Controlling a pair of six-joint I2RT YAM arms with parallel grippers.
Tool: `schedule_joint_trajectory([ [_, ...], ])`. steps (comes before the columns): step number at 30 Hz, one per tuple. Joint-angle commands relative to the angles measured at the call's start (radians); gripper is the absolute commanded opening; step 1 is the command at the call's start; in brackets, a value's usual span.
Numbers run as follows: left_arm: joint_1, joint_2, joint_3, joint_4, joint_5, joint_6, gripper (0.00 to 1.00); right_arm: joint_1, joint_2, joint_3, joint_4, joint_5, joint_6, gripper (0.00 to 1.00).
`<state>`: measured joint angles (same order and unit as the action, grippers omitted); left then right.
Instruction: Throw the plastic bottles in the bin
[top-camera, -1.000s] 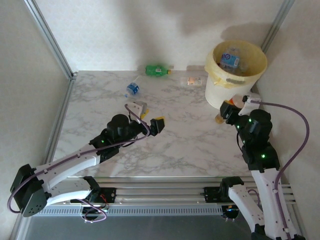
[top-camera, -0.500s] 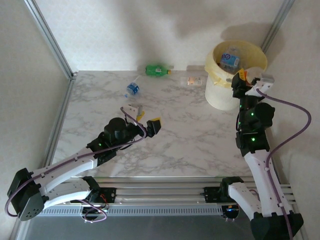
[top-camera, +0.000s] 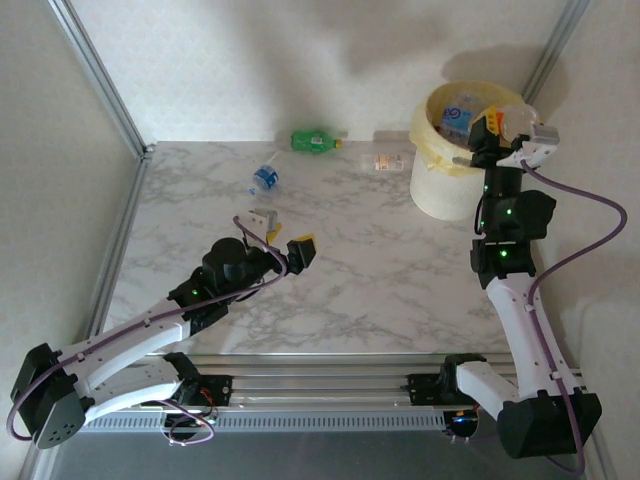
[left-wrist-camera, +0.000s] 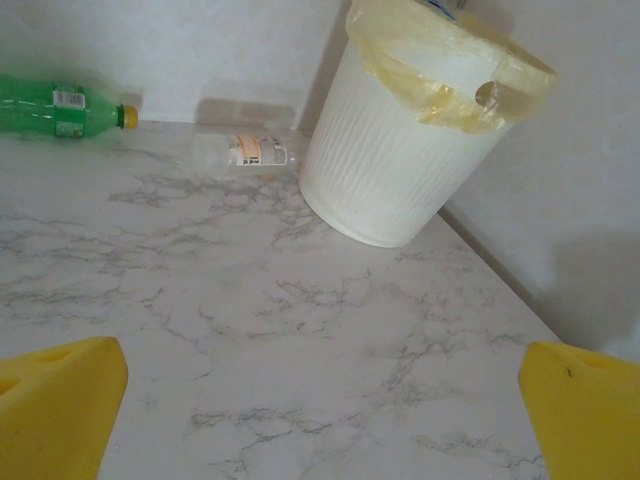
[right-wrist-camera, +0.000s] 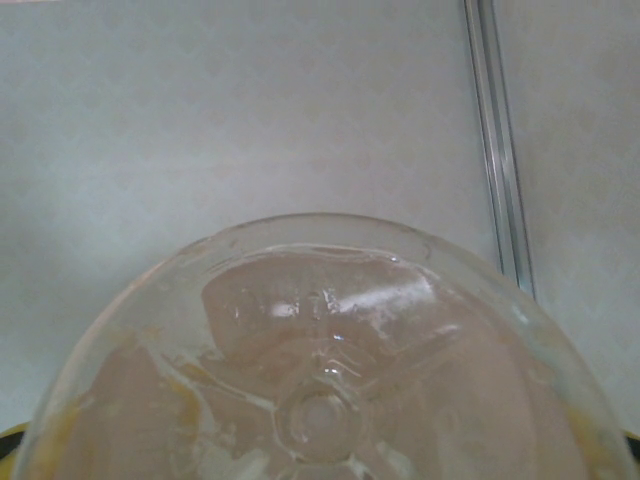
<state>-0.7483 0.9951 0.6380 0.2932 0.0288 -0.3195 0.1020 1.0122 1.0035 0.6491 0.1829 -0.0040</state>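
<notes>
The clear bottle is still at the bin's rim, so next I need to move my right gripper outward and tip it down over the bin's opening (top-camera: 470, 105) to let go of the bottle.
My right gripper (top-camera: 510, 136) is shut on a clear plastic bottle (top-camera: 513, 118), raised over the right rim of the bin (top-camera: 438, 186), a cream bucket with a pale yellow bag. The right wrist view looks straight at that bottle's round base (right-wrist-camera: 322, 410). A blue-labelled bottle (top-camera: 458, 119) lies inside the bin. On the table lie a green bottle (top-camera: 315, 141), a blue-labelled bottle (top-camera: 265, 178) and a clear one with an orange label (top-camera: 385, 161). My left gripper (top-camera: 277, 234) hangs open over the table's middle, its yellow pads (left-wrist-camera: 55, 400) wide apart, facing the bin (left-wrist-camera: 390, 175), the green bottle (left-wrist-camera: 58, 108) and the clear bottle (left-wrist-camera: 252, 151).
The marble table (top-camera: 380, 260) is walled at the back and both sides, with metal posts (top-camera: 95, 75) in the back corners. The bin stands in the back right corner, close to the wall.
My right arm has lifted the clear bottle from beside the bin up over its rim. The left arm has drawn back slightly toward the left, still open.
</notes>
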Motion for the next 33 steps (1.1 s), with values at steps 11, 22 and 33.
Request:
schedule_joint_trajectory([
  [11,0.021,-0.021,0.008,-0.016,-0.004,-0.013,1.00,-0.040,0.232,0.350,-0.397,0.125,0.023,0.42],
  [22,0.029,0.003,0.029,-0.048,-0.009,-0.031,1.00,-0.078,0.581,0.788,-0.966,0.109,0.108,0.83],
  [33,0.055,0.022,0.056,-0.081,-0.033,-0.056,1.00,-0.081,0.360,0.630,-0.979,0.027,0.132,0.93],
])
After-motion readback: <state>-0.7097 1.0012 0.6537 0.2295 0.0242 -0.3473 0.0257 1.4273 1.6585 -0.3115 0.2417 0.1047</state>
